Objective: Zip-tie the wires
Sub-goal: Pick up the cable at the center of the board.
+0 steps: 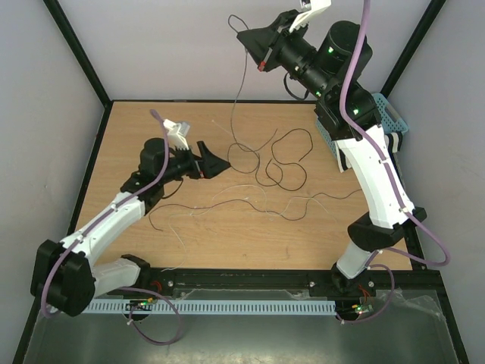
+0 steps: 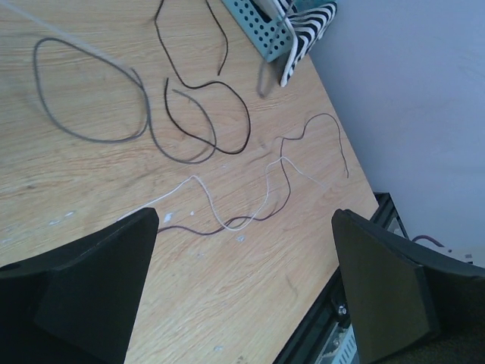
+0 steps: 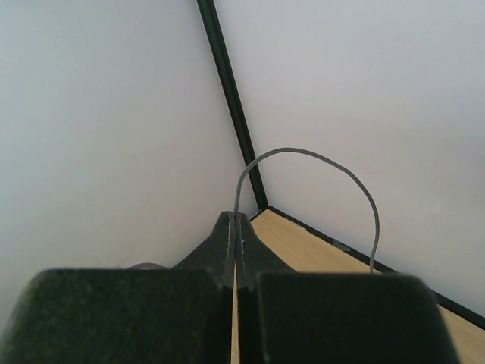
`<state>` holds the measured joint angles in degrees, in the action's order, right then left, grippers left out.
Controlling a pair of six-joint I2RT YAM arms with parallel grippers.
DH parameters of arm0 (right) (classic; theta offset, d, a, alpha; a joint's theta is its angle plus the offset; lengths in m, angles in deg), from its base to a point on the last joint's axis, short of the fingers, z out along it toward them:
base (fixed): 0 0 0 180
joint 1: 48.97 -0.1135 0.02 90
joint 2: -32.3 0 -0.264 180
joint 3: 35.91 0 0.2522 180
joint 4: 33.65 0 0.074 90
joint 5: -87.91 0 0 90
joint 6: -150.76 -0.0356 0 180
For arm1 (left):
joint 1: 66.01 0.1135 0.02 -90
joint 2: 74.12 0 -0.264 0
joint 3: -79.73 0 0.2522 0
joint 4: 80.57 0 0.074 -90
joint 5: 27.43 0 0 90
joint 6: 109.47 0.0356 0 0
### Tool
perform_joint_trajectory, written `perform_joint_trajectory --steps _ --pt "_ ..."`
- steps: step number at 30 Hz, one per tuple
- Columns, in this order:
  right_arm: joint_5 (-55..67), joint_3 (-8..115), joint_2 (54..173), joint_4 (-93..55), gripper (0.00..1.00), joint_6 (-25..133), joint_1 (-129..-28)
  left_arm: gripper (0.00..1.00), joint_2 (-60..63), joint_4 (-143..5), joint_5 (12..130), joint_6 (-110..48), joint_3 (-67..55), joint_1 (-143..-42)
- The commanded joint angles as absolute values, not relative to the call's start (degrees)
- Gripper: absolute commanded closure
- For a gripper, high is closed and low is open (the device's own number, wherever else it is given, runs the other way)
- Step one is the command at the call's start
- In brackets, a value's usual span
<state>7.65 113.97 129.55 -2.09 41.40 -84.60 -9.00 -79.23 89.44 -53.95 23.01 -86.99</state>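
Next I should move my left gripper outward and to the right in the top view, onto the grey wire's hanging part (image 1: 235, 135), since my right gripper holds it raised.
Thin wires (image 1: 282, 161), mostly black with a few pale ones, lie curled in loops on the wooden table (image 1: 151, 136). My right gripper (image 1: 242, 35) is raised high near the back wall and is shut on one grey wire (image 1: 239, 83), which hangs down to the table. In the right wrist view the jaws (image 3: 236, 221) are pressed together and the grey wire (image 3: 318, 158) arcs out from their tips. My left gripper (image 1: 216, 158) hovers open just left of the loops. In the left wrist view, nothing lies between its fingers (image 2: 98, 288); black loops (image 2: 198, 125) and a white strand (image 2: 216, 220) lie beyond.
A teal perforated basket (image 1: 394, 115) stands at the table's right back corner, with a black-and-white striped cloth draped over its edge. Black frame posts and pale walls enclose the table. A black rail (image 1: 250, 279) runs along the near edge.
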Motion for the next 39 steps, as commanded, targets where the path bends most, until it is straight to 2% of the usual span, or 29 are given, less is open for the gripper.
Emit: perform_joint_trajectory --steps 1,8,18,23,24,27,31,34,39 --pt "9.5 113.6 127.0 -5.4 1.0 40.0 -84.6 0.01 -5.1 -86.4 86.5 -55.7 19.8 -90.4" --pt "11.6 112.6 126.1 -6.5 1.0 38.6 -84.6 0.01 3.0 -90.3 78.5 -54.5 16.5 -95.0" --pt "10.6 103.5 119.4 -12.1 1.0 37.6 -84.5 0.01 18.0 -105.4 75.4 -58.8 12.4 -95.6" --pt "9.0 99.6 116.5 -13.2 1.0 37.6 -84.6 0.12 22.3 -118.7 74.6 -60.9 12.9 -95.6" --pt "8.9 98.5 116.0 -13.6 1.0 37.6 -84.5 0.15 23.1 -120.9 74.9 -61.6 12.8 -95.7" --pt "8.8 95.6 114.5 -14.9 1.0 36.8 -84.5 0.32 25.2 -123.4 76.8 -62.2 11.0 -95.9" --pt "7.8 93.6 113.6 -15.4 1.0 36.7 -84.5 0.68 26.9 -124.1 78.8 -62.5 10.5 -96.0" --pt "3.2 93.7 112.6 -12.4 1.0 39.9 -84.4 0.83 25.5 -124.2 79.3 -61.2 12.9 -95.7" --pt "-0.6 92.2 111.2 -6.9 1.0 41.2 -80.5 1.0 19.4 -118.2 83.1 -57.9 17.8 -92.8"
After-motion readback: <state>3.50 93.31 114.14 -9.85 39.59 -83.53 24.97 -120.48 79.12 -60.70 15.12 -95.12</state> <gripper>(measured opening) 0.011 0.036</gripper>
